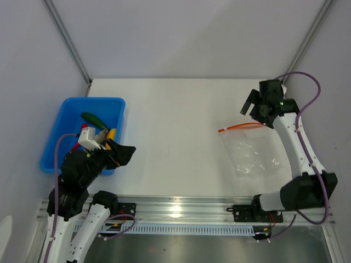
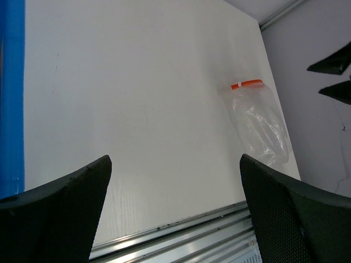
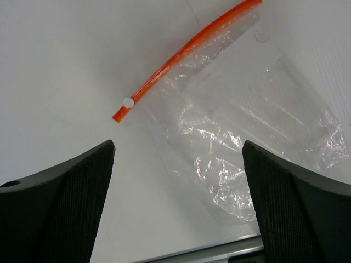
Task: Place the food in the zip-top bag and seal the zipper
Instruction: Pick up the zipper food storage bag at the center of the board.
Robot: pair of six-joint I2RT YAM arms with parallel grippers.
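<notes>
The zipper is below my right gripper and slants across its wrist view. I need to lower my right gripper to the zipper's middle (image 1: 242,126) (image 3: 192,47) next, turn its fingers so they straddle the zipper, and close.
The clear zip-top bag (image 1: 253,152) lies flat on the right of the white table, its orange-red zipper (image 1: 240,127) along the far edge. It also shows in the right wrist view (image 3: 247,142) with its zipper (image 3: 181,55), and small in the left wrist view (image 2: 260,129). The toy food sits in the blue tray (image 1: 60,123): a dark green cucumber (image 1: 93,118), a yellow piece (image 1: 111,133) and a red bit (image 1: 83,126) show, the others are hidden by my left arm. My left gripper (image 1: 125,155) is open and empty beside the tray. My right gripper (image 1: 251,106) is open and empty above the zipper.
The tray's blue wall (image 2: 11,98) fills the left edge of the left wrist view. A metal rail (image 1: 181,211) runs along the table's near edge. Grey walls with frame posts close in the table on the far, left and right sides.
</notes>
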